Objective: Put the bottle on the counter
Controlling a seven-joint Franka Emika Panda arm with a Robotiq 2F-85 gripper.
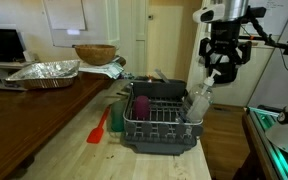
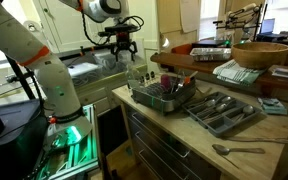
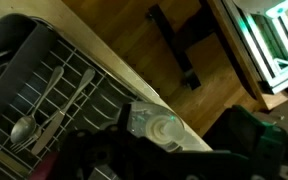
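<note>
The leaning bottle's top lies just below my gripper's open fingers, so I next need to turn, tilt and lower it around the bottle's neck under the pale cap (image 1: 207, 85).
The clear plastic bottle (image 1: 198, 101) stands tilted in the near corner of the dark dish rack (image 1: 162, 128), its pale cap pointing up. It shows in both exterior views (image 2: 139, 72). My gripper (image 1: 222, 64) hangs just above the bottle's top, open, holding nothing; it also shows in an exterior view (image 2: 121, 46). In the wrist view the bottle's cap (image 3: 165, 130) lies right below me, between the dark fingers (image 3: 174, 160). The rack sits on the pale-wood counter (image 1: 79, 150).
A purple cup (image 1: 141, 105) stands in the rack. A red spatula (image 1: 99, 129) lies on the counter beside it. A grey cutlery tray (image 2: 224, 110) and a spoon (image 2: 239, 150) lie further along. A foil tray (image 1: 44, 72) and a wooden bowl (image 1: 94, 53) sit on the darker top.
</note>
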